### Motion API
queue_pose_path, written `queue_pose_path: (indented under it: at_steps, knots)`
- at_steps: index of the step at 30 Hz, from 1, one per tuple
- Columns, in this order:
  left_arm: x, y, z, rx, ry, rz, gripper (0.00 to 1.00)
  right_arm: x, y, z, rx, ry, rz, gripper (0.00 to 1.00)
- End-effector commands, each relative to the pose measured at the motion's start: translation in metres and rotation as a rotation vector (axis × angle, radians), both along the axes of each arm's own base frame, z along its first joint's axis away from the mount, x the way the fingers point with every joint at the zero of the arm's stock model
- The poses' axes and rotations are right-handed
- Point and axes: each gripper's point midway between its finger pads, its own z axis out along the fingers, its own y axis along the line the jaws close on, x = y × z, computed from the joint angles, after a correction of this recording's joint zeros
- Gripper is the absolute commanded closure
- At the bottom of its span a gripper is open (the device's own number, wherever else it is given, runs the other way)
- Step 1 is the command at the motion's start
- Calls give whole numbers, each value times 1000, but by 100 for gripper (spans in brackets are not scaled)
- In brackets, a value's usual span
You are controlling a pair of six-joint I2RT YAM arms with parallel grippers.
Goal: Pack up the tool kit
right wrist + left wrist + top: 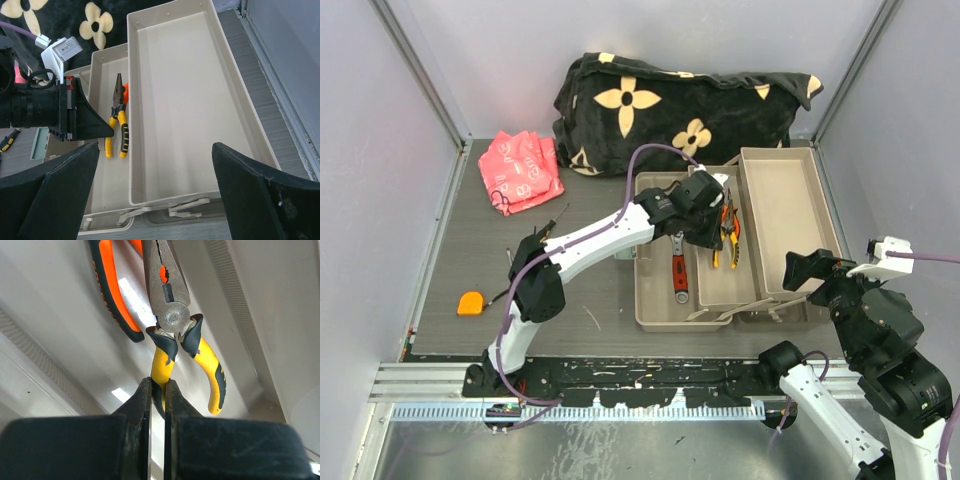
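My left gripper will move back along the middle tray (718, 292) and then let go of the yellow-handled pliers.
The tool kit lies open, its beige trays fanned out: left tray (655, 305), middle tray (718, 292) and right tray (782, 195). My left gripper (712, 222) is low in the middle tray, shut on one handle of the yellow-handled pliers (172, 315), which lie next to the orange-handled pliers (112, 290). A red-handled wrench (679, 275) lies in the left tray. An orange tape measure (470, 303) sits on the table at the left. My right gripper (155, 146) is open and empty above the near end of the right tray (190, 100).
A black flower-patterned blanket (670, 100) lies behind the trays. A pink bag (523, 170) lies at the back left. A dark thin tool (542, 228) lies near the left arm's elbow. Grey walls close in both sides.
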Motion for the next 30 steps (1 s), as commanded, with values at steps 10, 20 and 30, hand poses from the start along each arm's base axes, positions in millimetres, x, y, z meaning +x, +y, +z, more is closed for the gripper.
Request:
queue_pose_path:
  at_steps: [10, 20, 30]
  knots:
    - [-36, -7, -24, -6, 119, -1, 100, 0, -6, 16, -6, -36, -29, 0]
    - [-11, 1, 36, -46, -61, 28, 51, 2, -5, 8, -7, -26, -31, 0]
    - [94, 157, 174, -101, -409, 386, 47, 3, -5, 17, -11, -38, -29, 0]
